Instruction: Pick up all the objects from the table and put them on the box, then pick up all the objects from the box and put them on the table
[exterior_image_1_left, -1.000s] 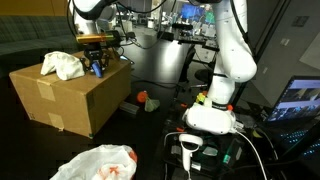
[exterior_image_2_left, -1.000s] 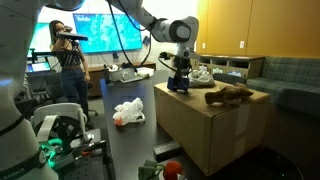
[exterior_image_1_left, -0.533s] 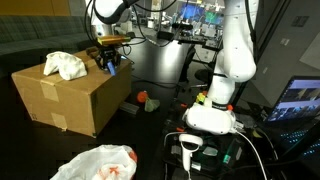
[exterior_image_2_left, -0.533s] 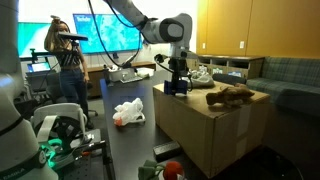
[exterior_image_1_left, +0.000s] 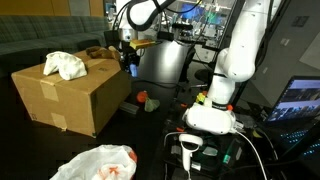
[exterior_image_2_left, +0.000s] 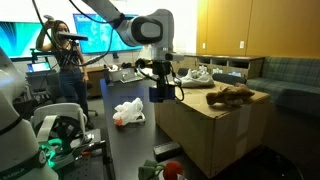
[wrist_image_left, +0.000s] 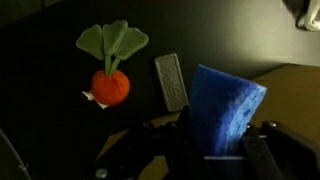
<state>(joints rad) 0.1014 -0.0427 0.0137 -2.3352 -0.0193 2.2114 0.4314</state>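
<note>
Next, the gripper swings toward the white plastic bag, goes down and releases the pad on the bare tabletop beside it, clear of the dark bar (wrist_image_left: 170, 80).
My gripper (wrist_image_left: 218, 150) is shut on the blue square pad (wrist_image_left: 226, 108), which stands upright between the fingers. In both exterior views the gripper (exterior_image_1_left: 130, 62) (exterior_image_2_left: 160, 86) hangs just off the edge of the brown box (exterior_image_1_left: 70, 98) (exterior_image_2_left: 215, 130), above the black table (wrist_image_left: 40, 130). Below it on the table lie the small orange-red item with green leaves (wrist_image_left: 110, 86) and the dark flat bar (wrist_image_left: 170, 80). The cream-white cloth (exterior_image_1_left: 63, 65) and the brown lump (exterior_image_2_left: 228, 96) lie on the box. The white plastic bag (exterior_image_1_left: 96, 163) (exterior_image_2_left: 128, 112) is on the table.
A white VR controller (exterior_image_1_left: 190, 150) stands beside the robot's base (exterior_image_1_left: 212, 115). A grey-green couch (exterior_image_2_left: 285, 75) runs behind the box. A person (exterior_image_2_left: 67, 60) stands at the far end near monitors. The box's corner (wrist_image_left: 292, 90) shows at the right of the wrist view.
The gripper has carried the blue pad away from the box top and past its edge, so that it now hangs over the table. The jaws have stayed shut on the pad.
</note>
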